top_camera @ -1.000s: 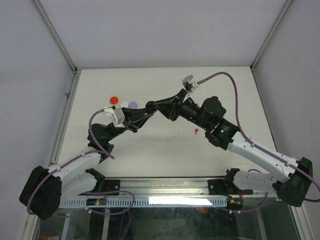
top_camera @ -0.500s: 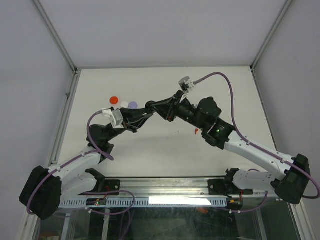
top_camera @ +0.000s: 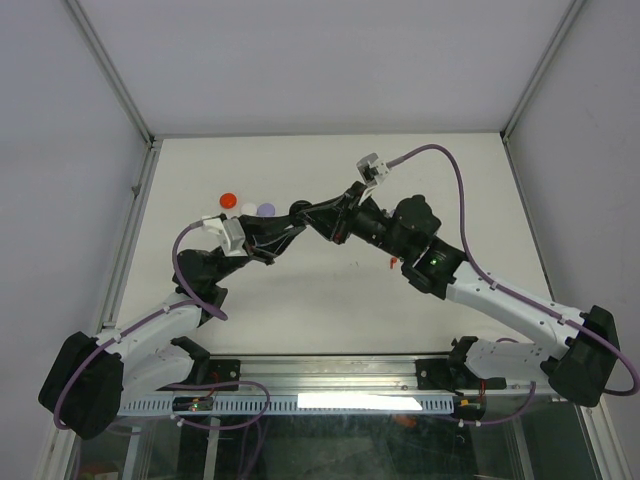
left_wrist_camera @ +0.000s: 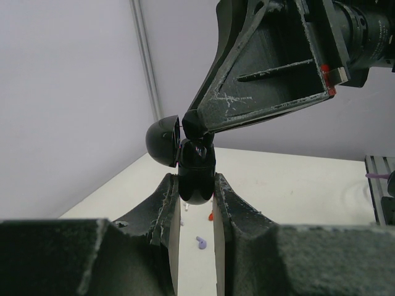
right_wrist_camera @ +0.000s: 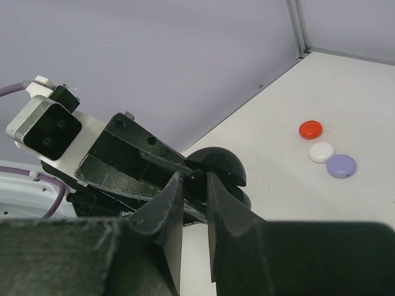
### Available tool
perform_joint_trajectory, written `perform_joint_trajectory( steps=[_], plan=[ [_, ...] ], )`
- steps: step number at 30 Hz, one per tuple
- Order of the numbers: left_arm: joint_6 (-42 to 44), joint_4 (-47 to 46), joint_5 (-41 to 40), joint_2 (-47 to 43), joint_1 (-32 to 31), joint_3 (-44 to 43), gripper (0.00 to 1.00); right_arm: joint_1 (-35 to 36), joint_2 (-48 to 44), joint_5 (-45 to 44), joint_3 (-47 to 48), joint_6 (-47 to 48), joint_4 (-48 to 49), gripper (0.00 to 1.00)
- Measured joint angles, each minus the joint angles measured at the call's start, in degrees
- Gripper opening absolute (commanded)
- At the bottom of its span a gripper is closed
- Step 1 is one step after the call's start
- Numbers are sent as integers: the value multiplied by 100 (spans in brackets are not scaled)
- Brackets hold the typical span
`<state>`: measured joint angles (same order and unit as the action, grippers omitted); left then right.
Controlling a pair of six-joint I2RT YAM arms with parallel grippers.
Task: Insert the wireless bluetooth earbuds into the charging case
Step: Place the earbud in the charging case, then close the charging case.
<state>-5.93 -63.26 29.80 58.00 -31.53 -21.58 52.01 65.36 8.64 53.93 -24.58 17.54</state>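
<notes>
My left gripper holds the black charging case point(left_wrist_camera: 196, 172). Next, it will lower the case onto the bare tabletop below it, clear of the loose earbuds, with its fingers tilting downward, and let go of it there.
My left gripper point(top_camera: 288, 232) point(left_wrist_camera: 196, 185) is shut on a black charging case point(left_wrist_camera: 196, 172) and holds it above the table with its domed lid point(left_wrist_camera: 163, 140) hinged open. My right gripper point(top_camera: 302, 213) point(right_wrist_camera: 195, 180) is shut on a small black earbud point(right_wrist_camera: 197, 185) right at the case's open mouth, its fingertips point(left_wrist_camera: 192, 126) touching the case from above. On the table below lie a lavender earbud point(left_wrist_camera: 201, 242), a red earbud point(left_wrist_camera: 210, 216) and a white earbud point(left_wrist_camera: 184, 205).
Three closed round discs, red point(top_camera: 228, 199), white point(top_camera: 247, 208) and lavender point(top_camera: 266, 210), sit in a row at the back left of the white table point(top_camera: 450, 180). Another red earbud point(top_camera: 396, 262) lies beside the right forearm. Walls enclose the table.
My right arm has slid a little to the left, bringing its gripper closer onto the case. The left gripper has shifted slightly left with the case.
</notes>
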Motion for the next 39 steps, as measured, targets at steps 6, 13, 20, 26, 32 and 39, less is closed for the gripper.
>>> perform_joint_trajectory(
  steps=[6, 13, 20, 26, 32, 39],
  plan=[
    [-114, -68, -15, 0, 0, 2, 0, 15, 2, -46, -17, -2, 48, 18],
    [-164, -140, -59, 0, 0, 90, 0, 55, 74, -122, -17, 4, 26, 25],
    [-168, 33, -125, -50, -2, 155, 0, 74, 83, -238, 4, 7, -223, 25],
    [-153, 251, -142, -129, -4, 162, 0, 74, 83, -243, 188, 11, -656, 47],
    [-190, 446, -299, -157, -2, 214, 0, 81, 87, -498, 654, 267, -1305, 62],
    [-293, 625, -382, -186, -2, 278, 0, 0, 264, -334, 1517, 632, -2131, 78]
  ],
)
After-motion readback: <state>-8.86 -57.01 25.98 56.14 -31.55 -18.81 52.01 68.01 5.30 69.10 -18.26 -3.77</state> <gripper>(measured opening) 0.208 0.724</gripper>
